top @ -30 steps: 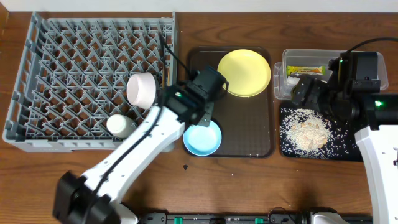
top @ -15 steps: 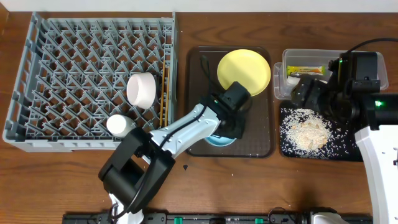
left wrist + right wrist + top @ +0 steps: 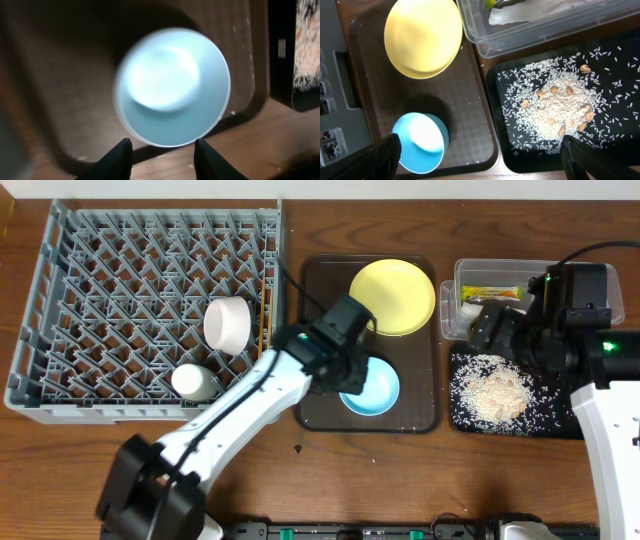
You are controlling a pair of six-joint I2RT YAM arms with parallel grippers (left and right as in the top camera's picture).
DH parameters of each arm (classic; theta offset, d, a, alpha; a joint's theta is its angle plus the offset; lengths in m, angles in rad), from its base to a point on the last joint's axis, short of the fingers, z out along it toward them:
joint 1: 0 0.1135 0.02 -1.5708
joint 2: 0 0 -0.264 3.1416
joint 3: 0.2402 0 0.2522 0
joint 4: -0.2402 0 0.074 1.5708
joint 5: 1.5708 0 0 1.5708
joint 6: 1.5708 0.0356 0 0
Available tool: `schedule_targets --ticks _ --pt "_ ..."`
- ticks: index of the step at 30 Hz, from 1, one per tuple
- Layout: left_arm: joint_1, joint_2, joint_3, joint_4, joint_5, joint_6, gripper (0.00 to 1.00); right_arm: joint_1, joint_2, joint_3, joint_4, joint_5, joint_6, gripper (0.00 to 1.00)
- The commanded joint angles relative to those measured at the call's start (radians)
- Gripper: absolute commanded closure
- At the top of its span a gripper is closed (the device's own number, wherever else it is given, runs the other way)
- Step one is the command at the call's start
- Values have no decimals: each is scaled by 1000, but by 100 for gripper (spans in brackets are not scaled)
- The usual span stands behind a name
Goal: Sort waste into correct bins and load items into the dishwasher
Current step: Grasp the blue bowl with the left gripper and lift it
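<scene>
The bowl stands upright below the left gripper's open fingers, so the robot will next lower that gripper astride the rim of the light blue bowl (image 3: 372,389) on the rack side and close it.
The light blue bowl (image 3: 372,389) sits upright on the dark brown serving tray (image 3: 400,355), below the yellow plate (image 3: 392,297). My left gripper (image 3: 350,370) hovers at the bowl's left rim, open and empty; in the left wrist view the bowl (image 3: 172,95) lies just beyond my fingertips (image 3: 122,147). The white bowl (image 3: 228,323) and the chopsticks (image 3: 265,320) are in the grey dish rack (image 3: 100,270). My right gripper (image 3: 490,330) is open and empty above the bins. The clear tub (image 3: 555,275) holds the yellow wrapper (image 3: 490,293) and a crumpled white one. Rice scraps (image 3: 495,392) lie in the black tray (image 3: 560,425).
A white cup-like item (image 3: 192,382) lies at the rack's front edge. The right wrist view shows the plate (image 3: 422,37), the blue bowl (image 3: 420,142), the tub (image 3: 540,25) and the rice tray (image 3: 515,145). Bare wooden table (image 3: 400,470) runs along the front.
My left arm swung right over the blue bowl, then drew back a little. The bowl now sits further right on the brown tray. The right arm has not moved.
</scene>
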State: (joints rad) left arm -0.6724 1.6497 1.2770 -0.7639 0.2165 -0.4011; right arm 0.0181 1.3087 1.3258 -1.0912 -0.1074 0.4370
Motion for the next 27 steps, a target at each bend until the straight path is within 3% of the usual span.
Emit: schedule_targets --ticks 1,8,14,16,20,27 --pt "20 11 -12 -7 -98 66 57 -4 -1 7 -1 5 0 1" --pt "52 143 -78 62 -85 71 56 -4 -1 7 -2 2 0 1" --pt "51 227 -78 142 16 71 56 -4 -1 7 -2 -6 1 1" --pt "50 251 -78 154 16 71 64 -4 -1 7 -2 -6 1 1" --pt "50 263 -77 157 31 71 92 -4 -1 7 -3 -6 1 1" --pt "87 161 -19 92 37 84 93 -4 -1 7 -2 -6 0 1"
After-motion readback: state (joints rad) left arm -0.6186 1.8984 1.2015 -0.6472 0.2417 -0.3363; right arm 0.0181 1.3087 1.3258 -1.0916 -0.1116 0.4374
